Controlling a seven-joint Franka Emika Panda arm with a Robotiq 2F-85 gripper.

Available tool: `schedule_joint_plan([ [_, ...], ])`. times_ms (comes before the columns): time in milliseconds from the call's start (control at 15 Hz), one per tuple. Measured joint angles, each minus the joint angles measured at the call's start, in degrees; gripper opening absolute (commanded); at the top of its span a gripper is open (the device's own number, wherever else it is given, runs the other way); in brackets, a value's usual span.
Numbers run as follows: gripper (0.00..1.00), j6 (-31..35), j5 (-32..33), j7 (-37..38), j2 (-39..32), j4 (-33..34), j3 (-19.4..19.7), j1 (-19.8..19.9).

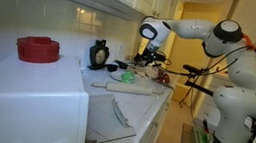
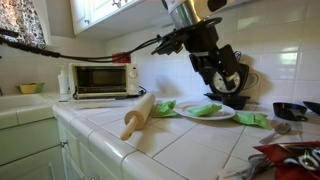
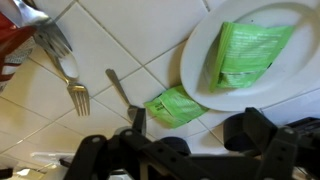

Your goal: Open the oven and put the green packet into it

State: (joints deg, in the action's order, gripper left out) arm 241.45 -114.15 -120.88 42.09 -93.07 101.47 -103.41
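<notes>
The green packet on the plate lies below my gripper's fingers, to the right in the wrist view, so my gripper needs to lower to that side onto it next.
The white oven (image 1: pixel 22 107) fills the near left of an exterior view, and its glass door (image 1: pixel 114 112) looks dropped open. It also stands at the far end of the counter (image 2: pixel 100 78). One green packet (image 3: pixel 245 50) lies on a white plate (image 3: pixel 200 75). Another green packet (image 3: pixel 175 105) lies on the tiles beside the plate. Green packets also show in both exterior views (image 2: pixel 207 110) (image 1: pixel 125 78). My gripper (image 3: pixel 190 130) (image 2: pixel 228 85) (image 1: pixel 150 57) hangs open and empty above the plate's edge and the loose packet.
A rolling pin (image 2: pixel 140 113) lies on the tiled counter between oven and plate. A fork (image 3: pixel 75 90), another utensil (image 3: pixel 120 88) and a red wrapper (image 3: pixel 15 40) lie near the packet. A black clock (image 1: pixel 98 53) stands by the wall. A red object (image 1: pixel 38 49) sits on the oven.
</notes>
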Motion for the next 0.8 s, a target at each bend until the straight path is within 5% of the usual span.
schedule_joint_plan([
  [800, 1.00, -0.1, 5.8, 8.9, 9.8, 2.6, -0.2, -4.8],
])
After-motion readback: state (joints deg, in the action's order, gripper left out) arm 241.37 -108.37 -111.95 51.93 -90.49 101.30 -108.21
